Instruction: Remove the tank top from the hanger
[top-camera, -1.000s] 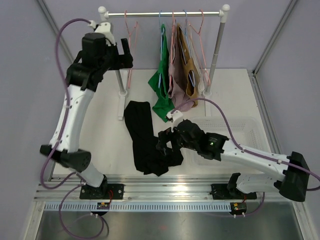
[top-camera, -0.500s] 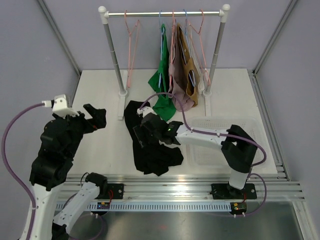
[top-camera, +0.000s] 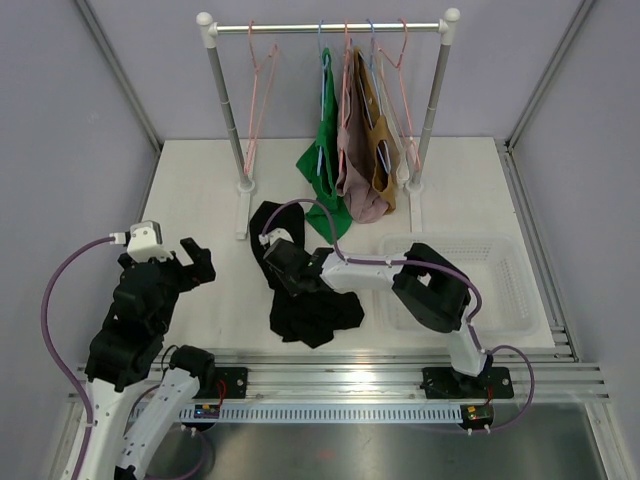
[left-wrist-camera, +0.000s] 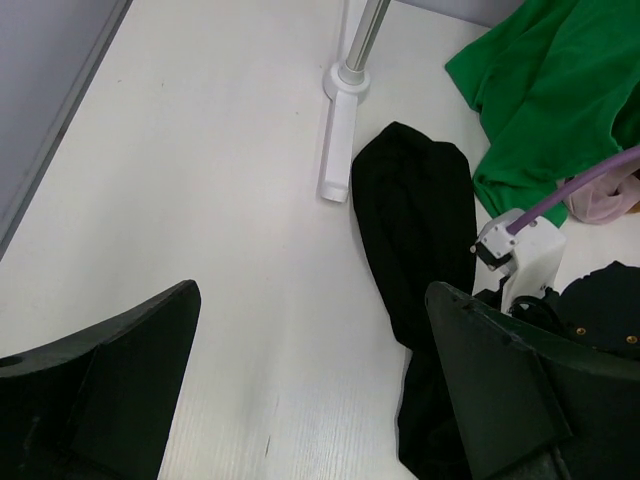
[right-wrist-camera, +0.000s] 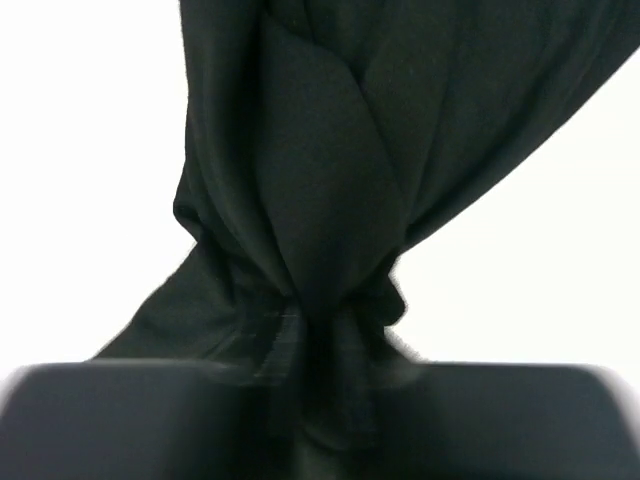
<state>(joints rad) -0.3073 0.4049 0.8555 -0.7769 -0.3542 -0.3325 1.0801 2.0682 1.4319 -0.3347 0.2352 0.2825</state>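
I need to lift the tank top over the rim of the empty basket, right of my right gripper in the top view, and release it inside.
The black tank top lies in a crumpled strip on the white table, off any hanger. An empty pink hanger hangs at the left of the rail. My right gripper is low over the top's upper half and shut on a bunched fold of its black cloth; the right gripper shows pinched cloth between its jaws. My left gripper hovers open over bare table, left of the top. In the left wrist view the left gripper holds nothing, with the tank top to its right.
The rack holds a green garment, a mauve one and a brown one on hangers. Its left foot stands by the top's far end. A white basket sits at the right.
My left arm dropped from the rail to high over the table's left side, still open. My right gripper moved left and up along the black top and shut on it.
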